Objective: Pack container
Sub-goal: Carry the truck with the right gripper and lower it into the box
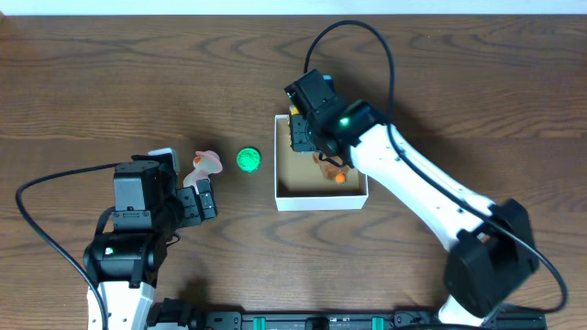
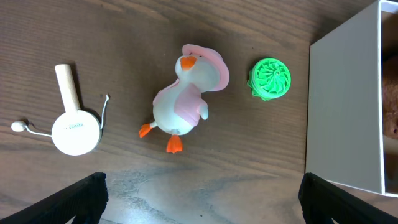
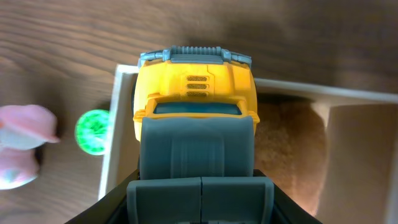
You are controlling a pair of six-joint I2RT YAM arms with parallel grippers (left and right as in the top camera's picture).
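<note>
My right gripper is going to lower the truck next, then pull it back into the empty gap between the orange-brown toy and the side of the container by the green ball.
The container [image 1: 321,200] is a white box with a tan inside, at mid-table; it also shows in the left wrist view [image 2: 342,106] and the right wrist view [image 3: 114,146]. My right gripper [image 1: 301,133] [image 3: 199,202] is shut on a yellow and grey toy truck [image 3: 196,93] and holds it over the container's far left corner. An orange-brown toy [image 1: 333,169] lies inside the container. My left gripper [image 1: 204,200] [image 2: 202,199] is open and empty, just short of a pink and white duck toy [image 1: 205,165] [image 2: 183,102].
A green ridged ball [image 1: 249,159] [image 2: 270,78] [image 3: 93,129] lies between the duck and the container's left wall. A white round rattle drum with a wooden handle [image 2: 74,124] [image 1: 163,154] lies left of the duck. The right arm's cable loops over the table behind the container.
</note>
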